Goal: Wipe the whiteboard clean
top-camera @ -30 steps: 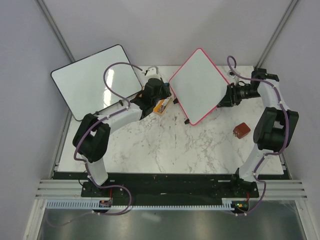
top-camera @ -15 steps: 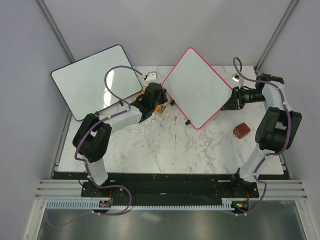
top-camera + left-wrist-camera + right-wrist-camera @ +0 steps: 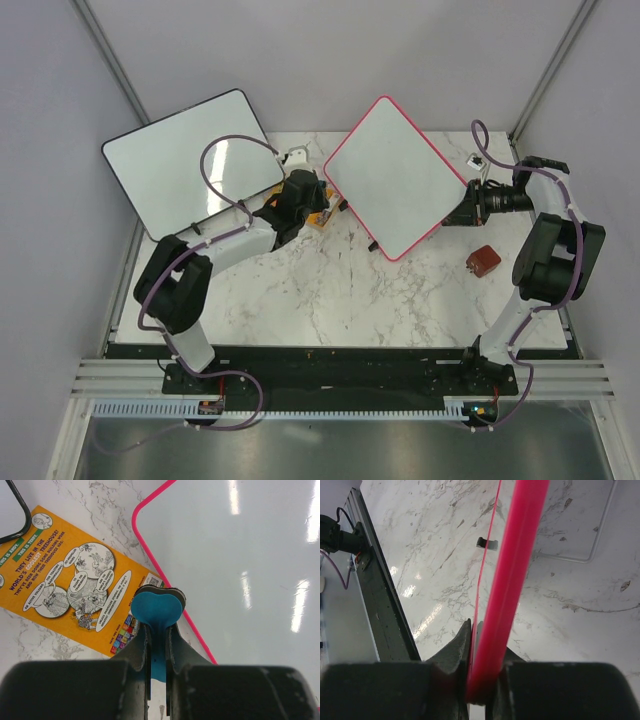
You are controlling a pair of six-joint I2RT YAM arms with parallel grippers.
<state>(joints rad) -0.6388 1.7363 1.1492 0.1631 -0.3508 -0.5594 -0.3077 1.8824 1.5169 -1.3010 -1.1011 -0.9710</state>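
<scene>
The robot's left gripper needs to move back past the orange book next and lower the blue eraser onto the marble table (image 3: 302, 248) (image 3: 56, 647), since the whiteboard's white side looks blank.
The whiteboard (image 3: 392, 178), white with a thin pink frame, is tilted up off the marble table, one corner pointing away from me. My right gripper (image 3: 463, 206) is shut on the pink frame (image 3: 520, 555) at its right corner; in the right wrist view the rim runs between my jaws (image 3: 487, 647). My left gripper (image 3: 320, 205) sits by the board's left edge, shut on a blue eraser (image 3: 157, 611) with a rounded, heart-shaped head. The eraser hovers just outside the pink rim (image 3: 160, 545), above an orange book. The board's face (image 3: 240, 555) looks blank.
An orange book (image 3: 75, 585) lies on the table under the left gripper. A larger black-framed whiteboard (image 3: 185, 160) leans at the back left. A small brown object (image 3: 484, 261) rests at the right.
My right gripper has closed on the whiteboard's right corner and drawn back to the right. The board has shifted left and turned slightly. The left gripper with the eraser has moved little.
</scene>
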